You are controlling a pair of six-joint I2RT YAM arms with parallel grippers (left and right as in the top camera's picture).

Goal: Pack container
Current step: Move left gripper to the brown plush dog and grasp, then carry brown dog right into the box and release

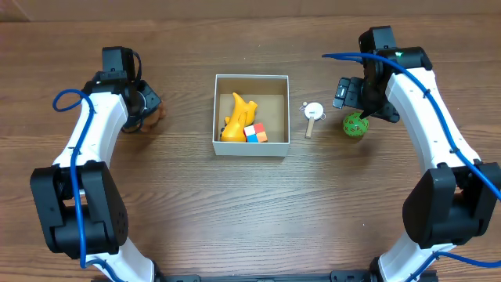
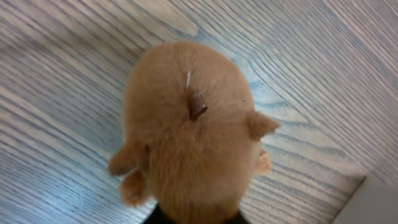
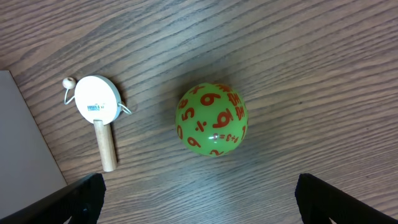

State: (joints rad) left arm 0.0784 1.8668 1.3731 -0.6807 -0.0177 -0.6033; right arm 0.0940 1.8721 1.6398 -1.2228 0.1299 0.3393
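Observation:
My left gripper needs to lift, bring the brown plush over the bare spot on the container's bottom beside the yellow toy, lower it inside and release it.
The container, a square white-walled box with a brown inside, stands at the table's middle. It holds a yellow toy and a coloured cube. My left gripper is at the far left, closed round a brown plush toy that is held above the table. The plush is in the middle of the left wrist view, with table around it and only dark finger edges at its base. My right gripper hangs open and empty above a green ball with red numbers. In the right wrist view the ball lies ahead of the spread fingers.
A small white drum rattle with a wooden handle lies between the container and the ball, and also shows in the right wrist view. The container's white wall is at that view's left edge.

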